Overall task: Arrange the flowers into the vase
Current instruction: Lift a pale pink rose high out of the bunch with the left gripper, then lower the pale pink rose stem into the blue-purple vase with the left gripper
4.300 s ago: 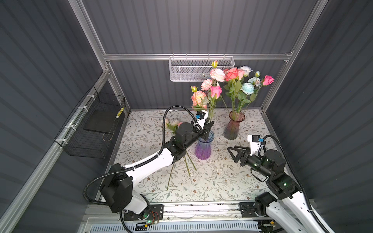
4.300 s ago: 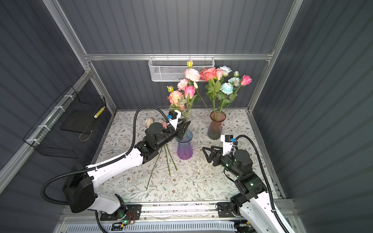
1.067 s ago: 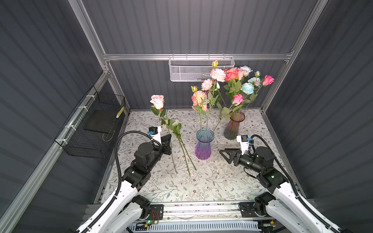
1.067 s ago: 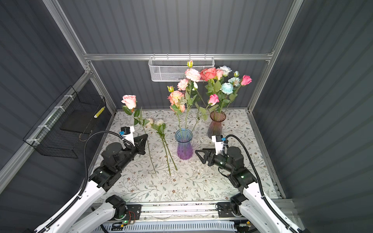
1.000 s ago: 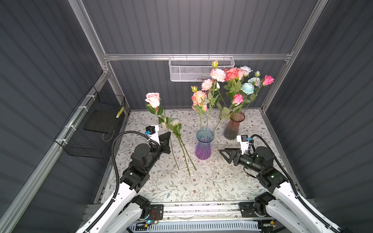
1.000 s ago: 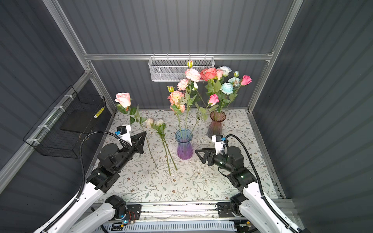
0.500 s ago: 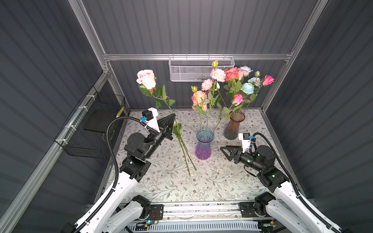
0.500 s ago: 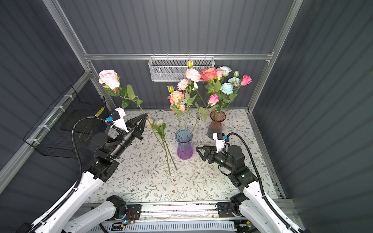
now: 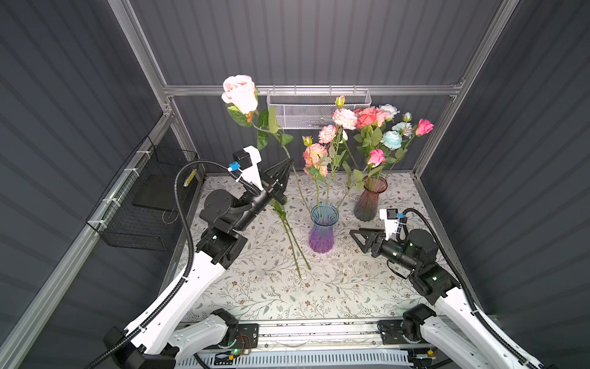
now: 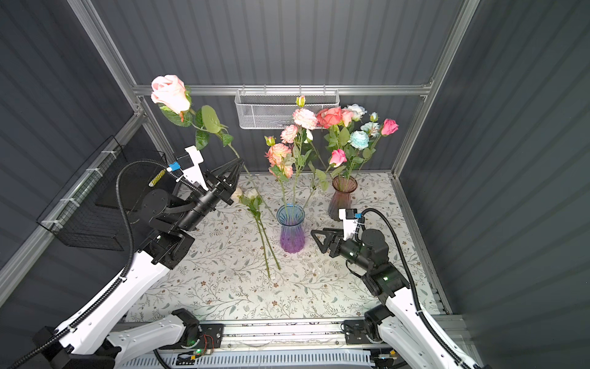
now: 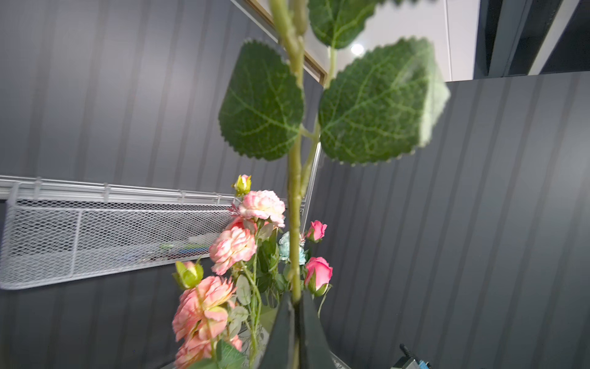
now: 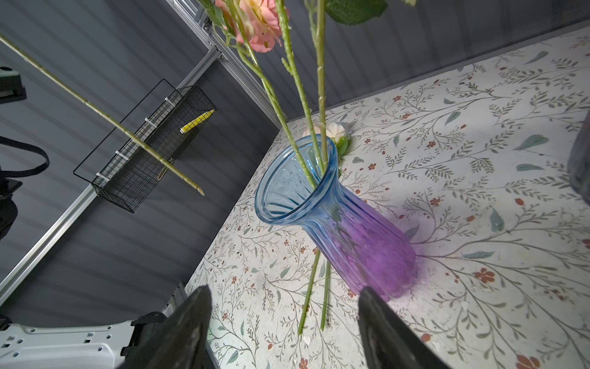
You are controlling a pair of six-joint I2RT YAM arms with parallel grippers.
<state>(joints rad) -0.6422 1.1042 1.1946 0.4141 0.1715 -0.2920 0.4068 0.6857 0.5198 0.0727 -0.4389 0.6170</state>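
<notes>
Next, my left gripper swings toward the blue-to-purple vase's opening (image 9: pixel 324 212), then lowers the rose's stem inside and releases it, as the stem's end still hangs outside the vase's rim.
My left gripper (image 9: pixel 288 163) (image 10: pixel 238 164) is shut on the green stem (image 11: pixel 294 198) of a pale pink rose (image 9: pixel 240 92) (image 10: pixel 170 93). It holds the rose high, left of the blue-to-purple vase (image 9: pixel 321 238) (image 10: pixel 291 238). The stem's lower end (image 12: pixel 134 135) hangs in the air beside the vase rim (image 12: pixel 265 207). This vase holds three stems with coral ruffled blooms (image 9: pixel 314 154). Two white flowers (image 10: pixel 265 233) lie on the table left of it. My right gripper (image 9: pixel 360 239) (image 12: pixel 285 289) stands open, empty, just right of the vase.
A dark red vase (image 9: pixel 370 199) at the back right holds several pink, coral, white and pale blue flowers. A white mesh basket (image 9: pixel 319 110) hangs on the back wall. A black wire basket (image 9: pixel 143 207) hangs on the left wall. Grey panels enclose the floral tabletop (image 9: pixel 319 287).
My left arm has lifted the pink rose from over the table's left side upward and toward the vase. The right gripper has barely shifted and stays open.
</notes>
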